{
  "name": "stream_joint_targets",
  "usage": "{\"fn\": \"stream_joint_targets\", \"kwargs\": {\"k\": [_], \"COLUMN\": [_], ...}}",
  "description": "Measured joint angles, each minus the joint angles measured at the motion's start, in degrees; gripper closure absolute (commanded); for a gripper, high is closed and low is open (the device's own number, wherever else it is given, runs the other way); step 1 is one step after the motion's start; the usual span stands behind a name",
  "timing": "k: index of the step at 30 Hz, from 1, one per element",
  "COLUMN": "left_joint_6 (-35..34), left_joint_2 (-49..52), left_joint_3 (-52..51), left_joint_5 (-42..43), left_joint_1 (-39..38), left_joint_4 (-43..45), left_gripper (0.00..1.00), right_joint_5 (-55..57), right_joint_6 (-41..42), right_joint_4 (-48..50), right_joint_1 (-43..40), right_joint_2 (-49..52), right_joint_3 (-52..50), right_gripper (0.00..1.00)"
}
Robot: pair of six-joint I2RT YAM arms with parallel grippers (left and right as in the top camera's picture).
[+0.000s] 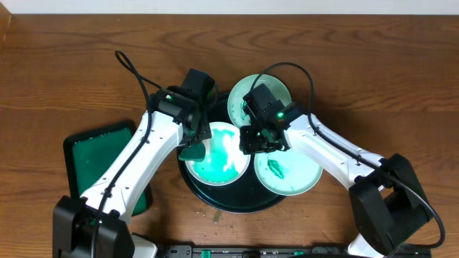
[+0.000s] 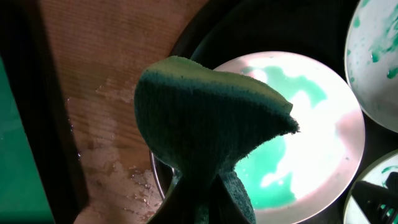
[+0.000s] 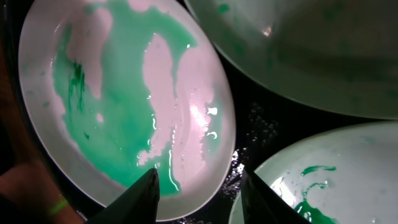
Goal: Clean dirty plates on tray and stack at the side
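The black gap beside the most heavily smeared plate's rim opposite the sponge has room for one finger, so my right gripper should move down onto that rim.
A round black tray (image 1: 237,204) holds three white plates smeared with green. The left plate (image 1: 219,153) carries the largest green pool; it also shows in the left wrist view (image 2: 298,143) and the right wrist view (image 3: 124,99). A back plate (image 1: 240,100) and a right plate (image 1: 297,175) carry smaller green marks. My left gripper (image 1: 192,147) is shut on a dark green sponge (image 2: 205,118) over the left plate's left rim. My right gripper (image 3: 199,190) is open, its fingers straddling the left plate's right rim.
A dark tray with a green pad (image 1: 93,161) lies on the wooden table at the left. Wet spots (image 2: 118,168) mark the wood beside the black tray. Small green specks (image 1: 215,215) lie at the tray's front edge.
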Motion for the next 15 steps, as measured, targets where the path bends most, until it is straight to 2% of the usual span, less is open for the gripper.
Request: {"fn": "stream_joint_targets", "kwargs": {"k": [15], "left_joint_6": [0.2], "left_joint_2": [0.0], "left_joint_3": [0.0], "left_joint_5": [0.0], "left_joint_1": [0.0], "left_joint_4": [0.0], "left_gripper": [0.93], "right_joint_5": [-0.2], "right_joint_6": [0.4], "right_joint_4": [3.5], "right_joint_1": [0.0], "right_joint_2": [6.4], "right_joint_3": [0.0], "right_gripper": [0.62]}}
